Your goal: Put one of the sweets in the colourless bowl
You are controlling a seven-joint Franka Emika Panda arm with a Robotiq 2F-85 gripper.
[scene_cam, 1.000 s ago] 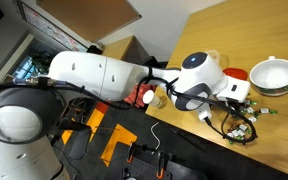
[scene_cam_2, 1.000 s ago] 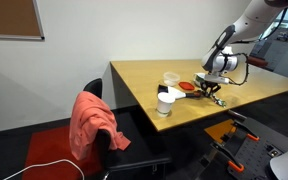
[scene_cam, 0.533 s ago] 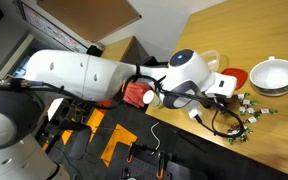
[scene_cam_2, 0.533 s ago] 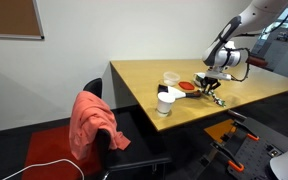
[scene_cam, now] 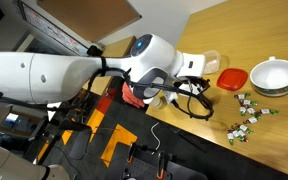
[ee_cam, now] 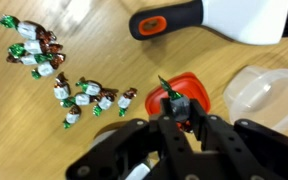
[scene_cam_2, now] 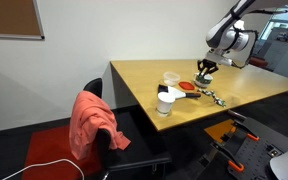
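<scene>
The sweet is hanging over the red lid, so I will move my gripper to the right in the wrist view, over the colourless bowl (scene_cam_2: 171, 78) (ee_cam: 266, 95), then lower the sweet and let go of it.
In the wrist view my gripper (ee_cam: 181, 108) is shut on one green-and-white wrapped sweet (ee_cam: 173, 98) and holds it above the flat red lid (ee_cam: 189, 88). The colourless bowl (ee_cam: 266, 95) stands just right of the lid. The other sweets (ee_cam: 84, 98) lie scattered on the wooden table to the left. In an exterior view my gripper (scene_cam_2: 204, 69) hangs above the red lid (scene_cam_2: 188, 87), with the colourless bowl (scene_cam_2: 171, 78) beyond it and the sweets (scene_cam_2: 215, 97) near the table edge. In an exterior view the arm hides only part of the gripper; the sweets (scene_cam: 248, 113) show.
A larger white bowl (scene_cam: 274, 76) stands past the red lid (scene_cam: 232, 78). A white cup stands near the table's edge. A white object with a black and orange part (ee_cam: 169, 22) lies at the far side of the wrist view.
The arm has risen from the pile of sweets and swung over towards the red lid and the colourless bowl, with a sweet in the gripper.
</scene>
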